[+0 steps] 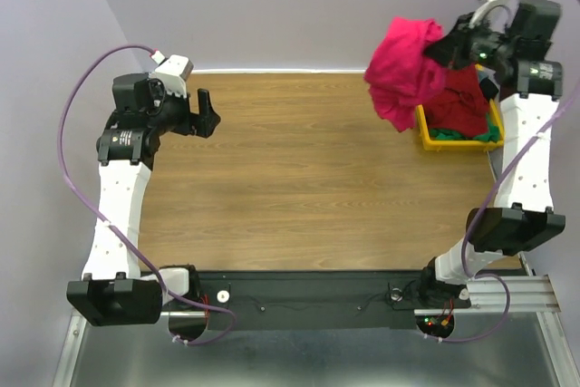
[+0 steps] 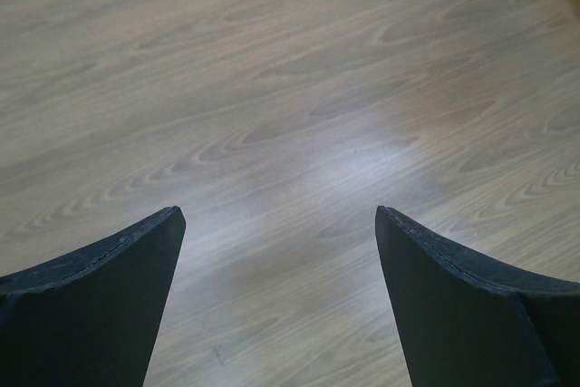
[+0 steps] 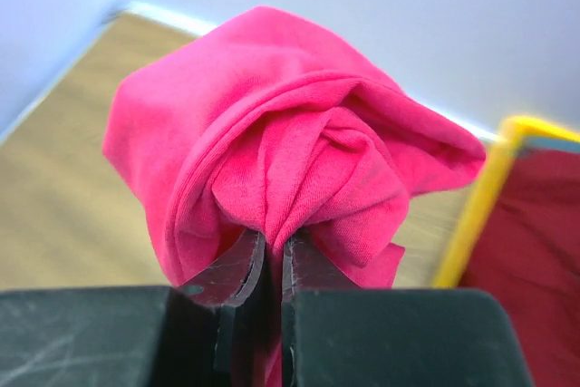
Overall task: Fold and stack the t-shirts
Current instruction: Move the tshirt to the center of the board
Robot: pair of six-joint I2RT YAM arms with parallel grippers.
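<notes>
The bright pink t-shirt [image 1: 405,72] hangs to my left gripper's right in the top view, so it will next move down and across the bare wood to close on it.
A bright pink t-shirt [image 1: 405,72] hangs bunched in the air at the back right, just left of the yellow bin. My right gripper [image 1: 450,47] is shut on a fold of it; in the right wrist view the cloth [image 3: 290,160] bulges out above the pinched fingers [image 3: 237,269]. A maroon t-shirt [image 1: 459,108] lies in the bin on top of a green one [image 1: 471,136]. My left gripper [image 2: 279,224] stands open and holds nothing above the bare wood, at the table's far left [image 1: 205,111].
The yellow bin [image 1: 423,131] stands at the table's back right corner. The wooden table [image 1: 299,178] stretches between the two arms. A black rail with the arm bases runs along the near edge [image 1: 308,296]. Walls close in behind and at both sides.
</notes>
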